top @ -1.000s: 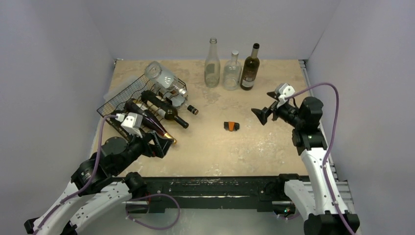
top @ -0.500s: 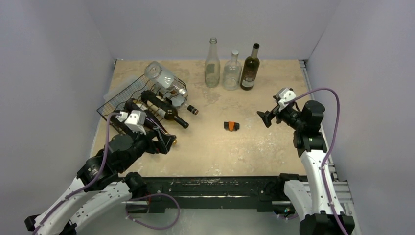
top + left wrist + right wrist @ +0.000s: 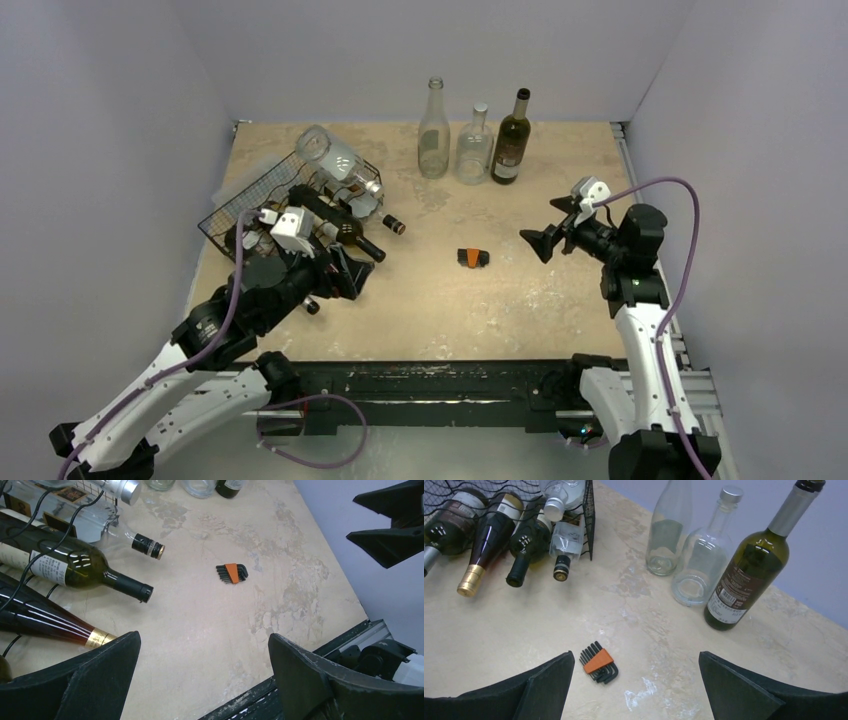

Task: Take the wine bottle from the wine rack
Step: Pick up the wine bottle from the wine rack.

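The top clear bottle is uncovered and lies above the others. My left gripper will next move outward past the dark green bottle, turn, and close on the top clear bottle's neck (image 3: 363, 177) (image 3: 114, 486).
The black wire wine rack (image 3: 243, 203) stands at the back left. Several wine bottles lie in it with necks pointing out onto the table. A dark green bottle (image 3: 347, 232) (image 3: 65, 570) lies beside a red one with a gold foil neck (image 3: 55, 626) (image 3: 484, 545). A clear bottle (image 3: 335, 160) lies on top. My left gripper (image 3: 343, 278) (image 3: 203, 645) hovers open just in front of the bottle necks and holds nothing. My right gripper (image 3: 546, 226) (image 3: 635, 660) is open over the right side of the table, far from the rack (image 3: 589, 515).
An orange-and-black hex key set (image 3: 472, 257) (image 3: 599, 663) (image 3: 231, 573) lies mid-table. Three bottles stand at the back: a tall clear one (image 3: 433, 132), a squat clear one (image 3: 475, 145) and a dark green one (image 3: 511, 140). Grey walls enclose the table.
My left arm has moved back and to the right, so it now covers the front bottles in the top view. The right gripper has shifted only slightly.
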Robot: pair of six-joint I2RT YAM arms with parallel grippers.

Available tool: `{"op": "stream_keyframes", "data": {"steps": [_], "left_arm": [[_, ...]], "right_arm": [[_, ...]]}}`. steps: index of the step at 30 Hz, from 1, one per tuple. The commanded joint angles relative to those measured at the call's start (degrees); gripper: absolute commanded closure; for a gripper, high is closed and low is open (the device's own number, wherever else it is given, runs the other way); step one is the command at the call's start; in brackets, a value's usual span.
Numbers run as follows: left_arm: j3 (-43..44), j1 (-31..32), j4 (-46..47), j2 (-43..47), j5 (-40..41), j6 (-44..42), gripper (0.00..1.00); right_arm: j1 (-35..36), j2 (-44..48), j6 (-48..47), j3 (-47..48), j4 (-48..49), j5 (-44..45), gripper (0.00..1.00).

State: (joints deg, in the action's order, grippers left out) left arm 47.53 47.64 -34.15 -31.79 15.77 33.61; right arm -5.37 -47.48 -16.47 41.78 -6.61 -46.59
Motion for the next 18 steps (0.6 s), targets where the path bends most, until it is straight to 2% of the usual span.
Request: {"op": "stream_keyframes", "data": {"steps": [1, 3, 6, 8, 12, 18], "left_arm": [[4.7, -0.3, 3.4, -1.8, -0.7, -4.2, 0.0], [5.6, -0.2, 4.0, -3.5, 1.3, -5.7, 0.0], [5.8, -0.6, 7.0, -6.3, 5.8, -6.5, 0.0], [5.8, -2.2, 9.9, -8.2, 5.8, -5.1, 0.0], [6.1, -7.2, 15.3, -12.3, 0.8, 0.4, 0.0], [6.9, -18.6, 21.6, -20.5, -12.5, 8.5, 0.01]], "right_arm": [[-2.2, 3.4, 4.2, -4.2, 6.2, -0.9, 0.01], [-3.8, 4.8, 1.6, -3.7, 4.5, -0.5, 0.01], [-6.0, 6.9, 4.0, -5.1, 7.1, -4.6, 0.01], [-6.7, 7.6, 5.3, -6.2, 9.4, -6.2, 0.01], [-7.4, 6.9, 6.2, -6.9, 10.7, -6.5, 0.01], [-7.9, 6.6, 8.3, -7.6, 12.8, -4.3, 0.01]]}}
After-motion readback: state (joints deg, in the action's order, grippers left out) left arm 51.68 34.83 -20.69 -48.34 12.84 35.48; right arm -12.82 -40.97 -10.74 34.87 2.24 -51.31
